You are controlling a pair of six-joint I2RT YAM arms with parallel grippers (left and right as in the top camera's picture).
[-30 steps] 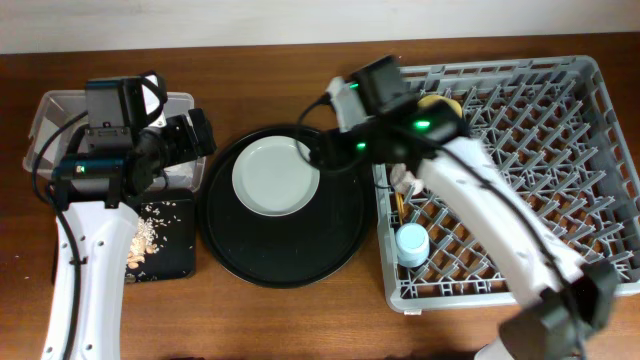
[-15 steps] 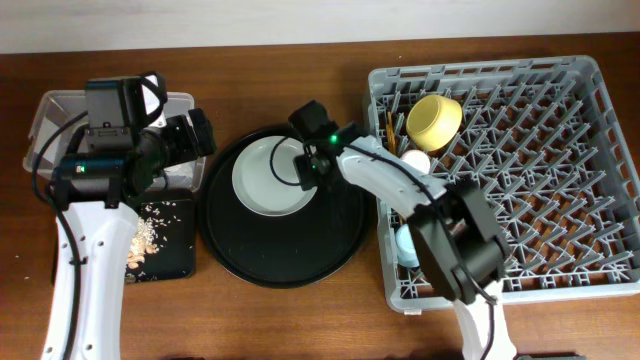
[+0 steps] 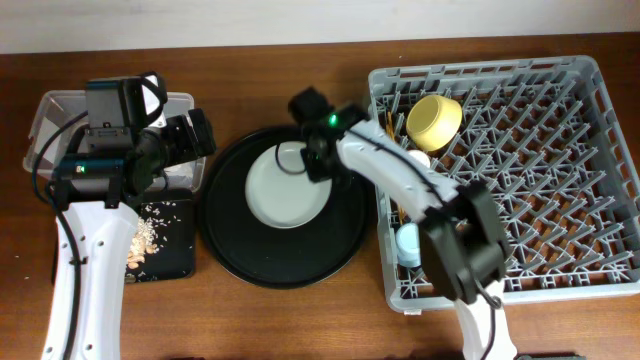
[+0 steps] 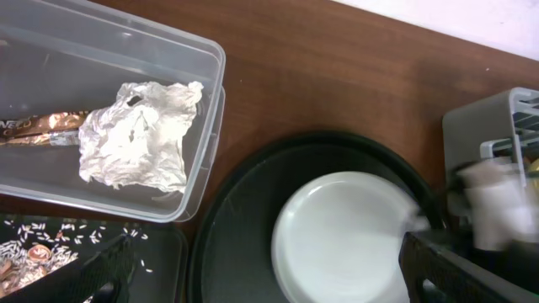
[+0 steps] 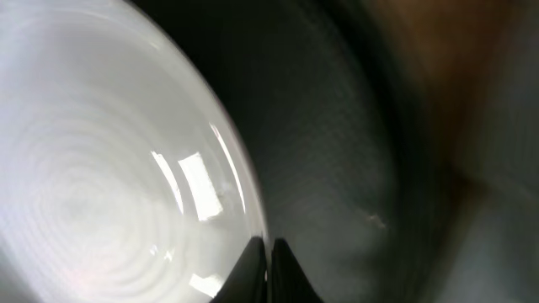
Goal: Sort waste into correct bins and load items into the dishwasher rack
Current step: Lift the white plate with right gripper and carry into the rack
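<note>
My right gripper holds the plate and next needs to lift it over the rack. Then it should tilt the plate and lower it beside the yellow bowl, where the rack's wires are empty.
The pale grey-green plate (image 3: 280, 195) lies on the round black tray (image 3: 240, 250). My right gripper (image 3: 318, 165) is shut on the plate's far right rim; in the right wrist view the fingertips (image 5: 269, 261) pinch the plate's (image 5: 93, 168) edge. Above the clear box's (image 3: 50, 110) right end hangs my left gripper (image 3: 203, 135), open and holding nothing. That box holds the crumpled foil (image 4: 135, 139) and the gold-brown wrapper (image 4: 38, 128). Food scraps (image 3: 148, 238) lie on the flat black tray (image 3: 175, 260). The dishwasher rack (image 3: 560, 180) holds the yellow bowl (image 3: 433, 118), the light blue cup (image 3: 410, 243) and the chopsticks (image 3: 389, 125).
My right arm stretches from the rack's front edge across the round tray's right side. The rack fills the right of the table, its left wall close to the round tray. Bare wood shows along the back edge and at the front.
My right gripper has come down to the plate and shut on its rim. The plate has shifted slightly right and toward the front. The left arm has not moved.
</note>
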